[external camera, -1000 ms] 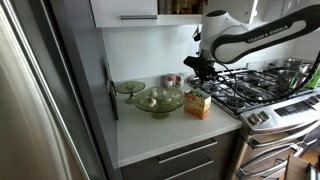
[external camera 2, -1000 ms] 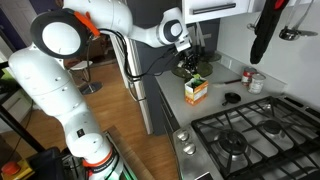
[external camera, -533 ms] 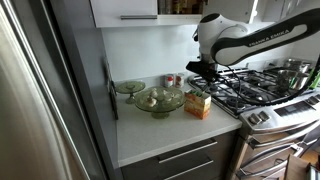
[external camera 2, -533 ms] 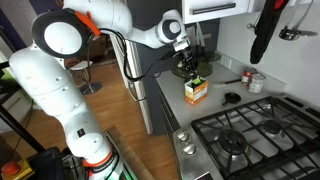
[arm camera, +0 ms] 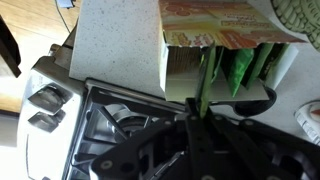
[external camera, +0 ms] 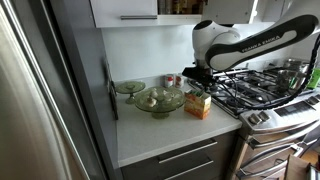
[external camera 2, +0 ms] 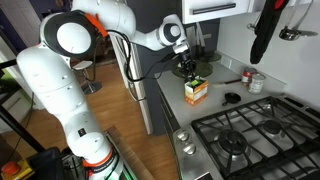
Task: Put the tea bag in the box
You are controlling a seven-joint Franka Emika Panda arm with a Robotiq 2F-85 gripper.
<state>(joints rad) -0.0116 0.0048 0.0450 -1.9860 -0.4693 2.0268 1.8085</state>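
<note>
My gripper comes down toward the box's open top (external camera: 198,95) (arm camera: 222,68) below it next. It releases the thin green tea bag there, as the bag's far end reaches the box's opening.
The box (external camera: 198,104) is a small yellow-orange carton standing on the white counter beside the stove; it also shows in an exterior view (external camera 2: 196,90). In the wrist view its top (arm camera: 215,35) is open, with several green tea bags upright inside. My gripper (external camera: 197,78) hangs just above the box, also seen in an exterior view (external camera 2: 188,68). In the wrist view the gripper (arm camera: 197,108) is shut on a thin green tea bag (arm camera: 203,85), whose far end reaches the box opening.
A green-tinted glass bowl (external camera: 158,100) with items inside stands next to the box, with a smaller bowl (external camera: 130,87) behind it. A gas stove (external camera: 255,88) lies on the box's other side. A small can (external camera 2: 256,82) stands near the wall.
My gripper has moved slightly down and sideways with the tea bag, ending closer over the box. The box and bowls have not moved.
</note>
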